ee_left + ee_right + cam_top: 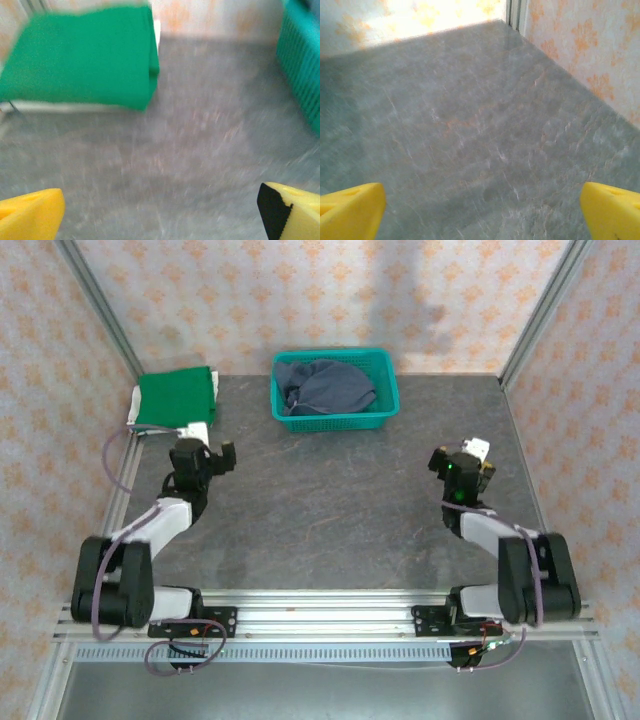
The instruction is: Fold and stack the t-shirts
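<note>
I will next move my right gripper outward and across toward the teal basket (386, 390) and close it on the rim at the basket's nearer end, because that rim is outward, past bare table.
A folded bright green t-shirt (176, 397) lies at the table's far left on top of a folded white t-shirt (190, 428), whose edge peeks out below it. In the left wrist view the green t-shirt (80, 57) fills the upper left with the white t-shirt (60, 106) under it. A crumpled slate-blue t-shirt (325, 386) sits inside the teal basket (386, 390). My left gripper (212, 453) hovers open just in front of the stack, nothing between its yellow fingers (30, 215). My right gripper (462, 462) is open over bare table at the right, yellow fingers (612, 212) apart.
The teal mesh basket stands at the back centre; its wall (302, 65) shows at the right of the left wrist view. Patterned walls and metal posts enclose the grey table (330, 500). A wall (590, 55) runs close along the right gripper's right side.
</note>
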{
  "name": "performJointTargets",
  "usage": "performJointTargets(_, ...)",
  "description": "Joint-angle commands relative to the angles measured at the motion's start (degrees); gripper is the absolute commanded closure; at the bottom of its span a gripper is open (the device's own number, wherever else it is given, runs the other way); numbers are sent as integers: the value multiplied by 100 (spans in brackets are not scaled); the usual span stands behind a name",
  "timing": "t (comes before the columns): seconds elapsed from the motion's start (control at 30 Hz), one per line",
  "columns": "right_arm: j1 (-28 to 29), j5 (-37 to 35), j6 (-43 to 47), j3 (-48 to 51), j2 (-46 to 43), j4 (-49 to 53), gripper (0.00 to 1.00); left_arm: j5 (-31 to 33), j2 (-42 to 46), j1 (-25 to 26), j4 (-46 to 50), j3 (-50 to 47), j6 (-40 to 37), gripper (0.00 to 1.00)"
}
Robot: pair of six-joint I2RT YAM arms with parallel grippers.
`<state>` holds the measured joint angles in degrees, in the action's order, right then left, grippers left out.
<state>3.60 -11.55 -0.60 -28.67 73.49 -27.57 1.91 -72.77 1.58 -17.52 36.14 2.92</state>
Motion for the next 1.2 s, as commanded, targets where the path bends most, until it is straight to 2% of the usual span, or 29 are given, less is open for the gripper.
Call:
performJointTargets(0.0,27,684,-341,-795,-810,2214,1,55,902,128,1621,565,726,0)
performJointTargets(0.07,27,1223,-494,-1335,-892,3043,1,95,1101,147,2478,1067,1357,0)
performJointTargets(0.13,10,1748,-757,-2079,-642,3912,1,-236,1055,166,3326,1707,1786,0)
performJointTargets(0.23,1,2915,-842,-3343,312,4976,1,-871,674,313,4303,2677,2235,0)
performJointTargets(0.37,3,4114,-895,-5162,2007,6004,0,-1046,-333,878,5587,4269,2202,0)
performJointTargets(0.6,1,4258,-945,-7458,4163,6433,1,-931,-1847,1801,6420,6200,2008,0)
performJointTargets(0.67,-7,4222,-952,-7969,4660,6562,2,-813,-2159,1944,6518,6515,2066,0)
performJointTargets(0.83,-4,4497,-1392,-8569,5445,6145,6,-676,-2638,2173,6419,6886,2255,0)
performJointTargets(0.97,5,4470,-1666,-8994,5902,6034,17,-553,-3112,2274,6539,7425,2379,0)
performJointTargets(1.17,38,4490,-1972,-8844,6004,5804,53,-180,-4086,2344,6950,8513,2465,0)
